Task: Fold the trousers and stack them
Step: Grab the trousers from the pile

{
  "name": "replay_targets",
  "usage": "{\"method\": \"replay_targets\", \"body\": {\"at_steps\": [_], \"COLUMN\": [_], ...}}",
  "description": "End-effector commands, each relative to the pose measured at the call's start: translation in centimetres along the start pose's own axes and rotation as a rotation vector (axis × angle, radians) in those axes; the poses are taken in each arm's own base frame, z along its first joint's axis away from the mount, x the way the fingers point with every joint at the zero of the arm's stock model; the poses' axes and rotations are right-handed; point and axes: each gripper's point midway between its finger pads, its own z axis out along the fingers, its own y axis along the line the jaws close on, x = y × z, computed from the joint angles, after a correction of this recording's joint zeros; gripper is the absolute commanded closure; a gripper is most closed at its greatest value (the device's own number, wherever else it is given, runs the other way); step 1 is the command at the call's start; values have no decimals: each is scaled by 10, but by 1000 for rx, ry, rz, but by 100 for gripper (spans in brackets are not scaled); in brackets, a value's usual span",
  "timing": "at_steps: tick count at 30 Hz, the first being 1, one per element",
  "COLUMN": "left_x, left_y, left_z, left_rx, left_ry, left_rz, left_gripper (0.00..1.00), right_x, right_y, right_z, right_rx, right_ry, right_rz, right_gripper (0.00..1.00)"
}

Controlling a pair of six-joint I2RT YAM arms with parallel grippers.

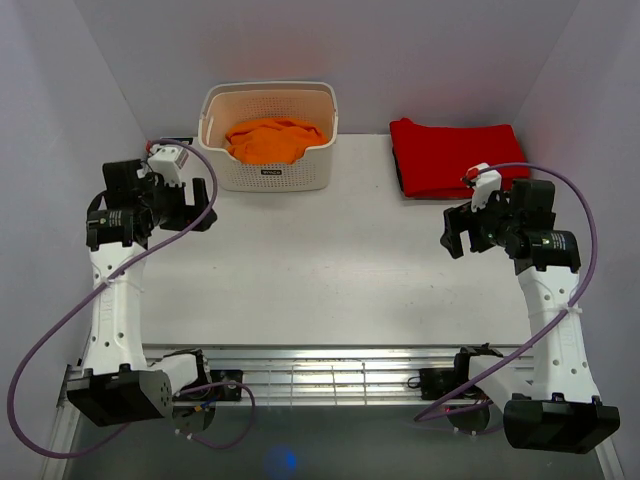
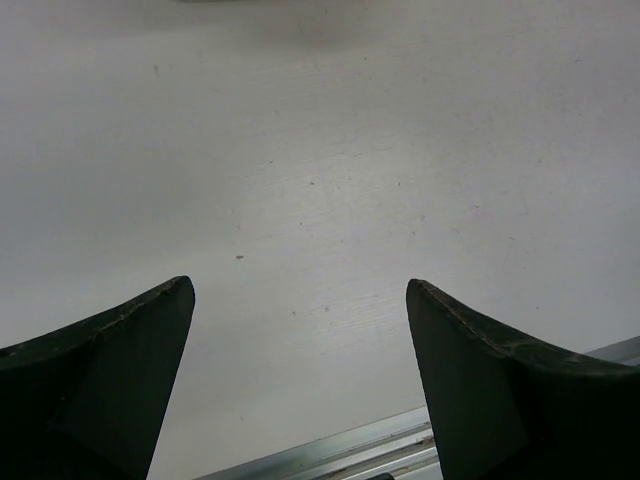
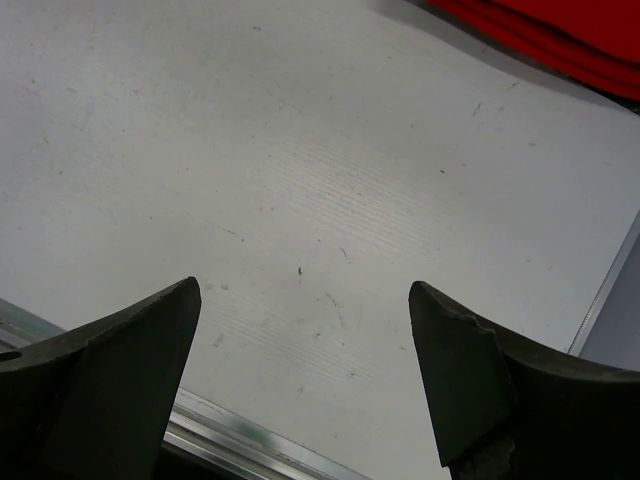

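Observation:
The orange trousers lie crumpled outward of my left gripper within the basket's sides, so my left gripper should next go up and outward over the basket's side rim, then down onto them to close.
The orange trousers lie crumpled inside the white perforated basket at the back of the table, left of centre. My left gripper hovers over the table's left side, just left of the basket, open with nothing between its fingers. Over the right side my right gripper also stands open and empty, just in front of the red folded cloth. Both wrist views show bare white tabletop between the dark fingers; the trousers are out of those views.
The red folded cloth sits at the back right corner. A metal rail runs along the table's near edge between the arm bases. White walls close in the table on three sides.

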Motion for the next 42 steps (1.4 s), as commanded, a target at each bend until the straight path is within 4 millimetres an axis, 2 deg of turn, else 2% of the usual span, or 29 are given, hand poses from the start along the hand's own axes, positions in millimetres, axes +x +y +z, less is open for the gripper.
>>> {"method": "replay_targets", "body": {"at_steps": [1, 5, 6, 9, 10, 12, 13, 15, 16, 19, 20, 22, 24, 25, 27, 29, 30, 32, 34, 35, 36, 37, 38, 39, 40, 41, 42], "left_x": [-39, -107, -134, -173, -194, -210, -221, -230, -237, -244, -236, -230, -204, -204, -180, -165, -150, -140, -125, -120, -116, -118, -125, -138, -159, -213, -252], "left_y": [7, 10, 8, 0, 3, 4, 5, 3, 5, 10, -2, -3, 2, -4, -3, -11, -17, -17, -18, -17, -16, -16, -20, -25, -31, -41, -48], "left_z": [-13, -10, -4, 8, 22, 38, 57, 78, 96, 123, 147, 170, 217, 218, 249, 269, 287, 302, 329, 337, 345, 348, 350, 347, 341, 318, 291], "left_rx": [-55, -37, 4, 92, 103, 126, 136, 136, 134, 97, 118, 120, 100, 108, 86, 74, 76, 43, 3, -5, -8, 0, 20, 47, 68, 106, 124], "left_ry": [-102, -208, -237, -287, -312, -329, -332, -329, -332, -345, -311, -291, -211, -211, -149, -112, -76, -54, -24, -16, -16, -28, -56, -98, -162, -342, -479], "left_rz": [27, -2, -4, -61, -68, -119, -118, -128, -122, -108, -102, -112, -121, -104, -104, -85, -80, -73, -67, -62, -63, -64, -59, -47, -38, 3, 32], "left_gripper": [2, 2, 2, 2, 2, 2, 2, 2, 2, 2, 2, 2, 2, 2, 2, 2, 2, 2, 2, 5, 23, 37, 59, 70, 88, 100, 100], "right_x": [-11, -11, -12, -13, -13, -12, -13, -11, -12, -10, -9, -9, -6, -5, -4, -2, -1, 0, 1, 2, 2, 3, 4, 3, 5, 4, -1], "right_y": [-1, -5, -6, -11, -14, -17, -18, -20, -20, -23, -23, -25, -29, -30, -32, -34, -35, -37, -38, -39, -39, -40, -40, -41, -41, -42, -41], "right_z": [-2, 5, 6, 10, 10, 15, 15, 20, 21, 28, 30, 33, 38, 37, 40, 41, 42, 42, 41, 40, 40, 39, 38, 37, 37, 37, 38], "right_rx": [-5, -9, -9, -1, 9, 12, 14, 7, 7, 1, -2, 1, 7, 11, 15, 22, 24, 32, 45, 49, 54, 59, 66, 73, 80, 86, 85], "right_ry": [-30, -11, -8, 9, 13, 30, 31, 47, 50, 66, 74, 81, 99, 102, 112, 122, 124, 132, 129, 126, 125, 126, 125, 120, 119, 108, 78], "right_rz": [-27, -19, -18, -19, -20, -16, -18, -11, -11, -5, -1, 2, 6, 6, 7, 3, 0, -4, -15, -23, -31, -33, -34, -40, -42, -46, -47], "right_gripper": [10, 10, 10, 10, 10, 10, 10, 10, 10, 10, 10, 10, 10, 10, 10, 10, 10, 10, 10, 10, 10, 10, 10, 10, 10, 10, 10]}}
